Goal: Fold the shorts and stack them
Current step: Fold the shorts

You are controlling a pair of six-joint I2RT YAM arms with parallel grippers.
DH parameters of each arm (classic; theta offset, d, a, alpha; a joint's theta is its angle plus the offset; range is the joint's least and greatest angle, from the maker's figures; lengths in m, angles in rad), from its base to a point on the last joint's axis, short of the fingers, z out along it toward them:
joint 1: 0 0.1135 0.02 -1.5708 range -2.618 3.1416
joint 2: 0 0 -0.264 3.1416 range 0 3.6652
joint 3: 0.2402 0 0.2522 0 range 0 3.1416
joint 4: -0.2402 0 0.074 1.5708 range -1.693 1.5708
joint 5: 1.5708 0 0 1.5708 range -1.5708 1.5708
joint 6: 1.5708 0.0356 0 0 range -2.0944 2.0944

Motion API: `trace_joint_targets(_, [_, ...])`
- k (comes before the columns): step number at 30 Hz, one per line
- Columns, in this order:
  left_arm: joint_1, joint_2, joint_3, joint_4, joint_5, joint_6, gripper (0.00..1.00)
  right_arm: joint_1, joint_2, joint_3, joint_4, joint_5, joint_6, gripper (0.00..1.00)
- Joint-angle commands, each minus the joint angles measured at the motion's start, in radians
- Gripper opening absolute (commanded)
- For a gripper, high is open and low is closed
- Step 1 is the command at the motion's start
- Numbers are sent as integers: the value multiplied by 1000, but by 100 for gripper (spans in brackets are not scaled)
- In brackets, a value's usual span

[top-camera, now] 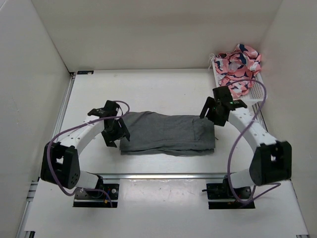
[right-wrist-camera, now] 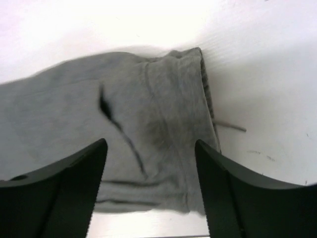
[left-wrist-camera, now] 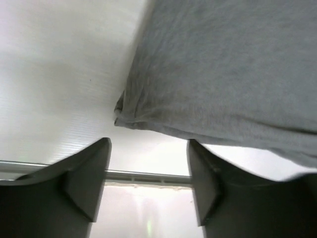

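Note:
I should next move my right gripper back and down onto the waistband's near corner (top-camera: 211,150) (right-wrist-camera: 195,202) with its fingers open, because that corner is below it and back toward the bar.
The grey shorts (top-camera: 168,133) lie folded into a flat rectangle in the middle of the table. My left gripper (top-camera: 115,128) hovers just off their left edge; in the left wrist view its jaws stand open with nothing between them, a corner of the shorts (left-wrist-camera: 223,74) just ahead of them. My right gripper (top-camera: 218,110) hangs over the right end of the shorts (right-wrist-camera: 148,129), where the waistband shows. Its jaws are open too, apart from the cloth.
A white basket (top-camera: 253,93) at the back right holds a pink patterned cloth (top-camera: 239,67). A metal rail (top-camera: 163,175) runs along the near table edge. White walls close in the table on three sides.

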Motion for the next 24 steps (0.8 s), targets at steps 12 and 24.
trace_joint_targets(12, [15,130,270,-22,-118,33,82,-132,-362,-401,-25,-208,36,86])
trace_joint_targets(24, [107,257,230,111,-42,42,72,-232,-286,-594,214,-395,109,81])
